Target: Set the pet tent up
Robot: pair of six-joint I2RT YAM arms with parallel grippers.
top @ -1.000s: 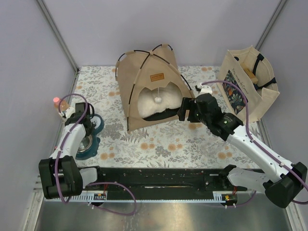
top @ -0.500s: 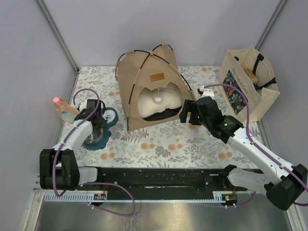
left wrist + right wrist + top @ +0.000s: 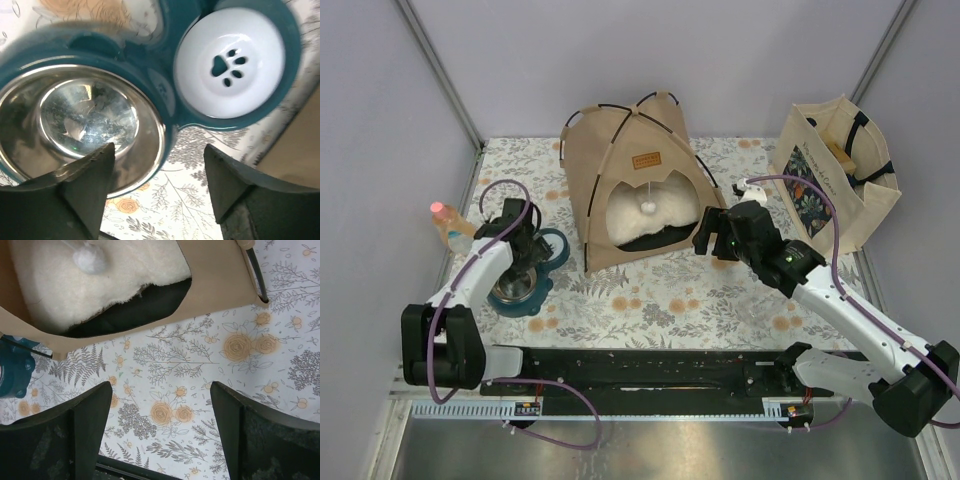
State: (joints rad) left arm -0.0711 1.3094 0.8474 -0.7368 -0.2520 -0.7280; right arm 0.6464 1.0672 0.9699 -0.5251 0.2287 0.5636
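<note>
The tent already stands upright, so my right gripper next moves back from the tent's front corner, turns and goes down over the clear plastic bottle.
The pet tent [image 3: 632, 180] stands upright at the back middle of the table, tan with black poles and a brown label. Its arched doorway shows a white cushion [image 3: 100, 287] and a dangling pom-pom [image 3: 90, 260]. My right gripper [image 3: 704, 238] hangs just right of the tent's front corner. It is open [image 3: 160, 390] over the floral cloth, with nothing between its fingers. My left gripper [image 3: 523, 255] is open [image 3: 157, 155] above a teal double bowl stand [image 3: 165, 92], touching nothing.
The stand holds a steel bowl [image 3: 85, 115] and a white paw-print bowl [image 3: 230, 62]. A pink-capped bottle [image 3: 445, 222] stands by the left wall. A floral tote bag [image 3: 835, 170] sits at the back right, with a small tan object [image 3: 752, 188] inside it.
The bowl stand has been swung right toward the tent, and my left gripper has then opened and let go of it. The right gripper has barely moved.
</note>
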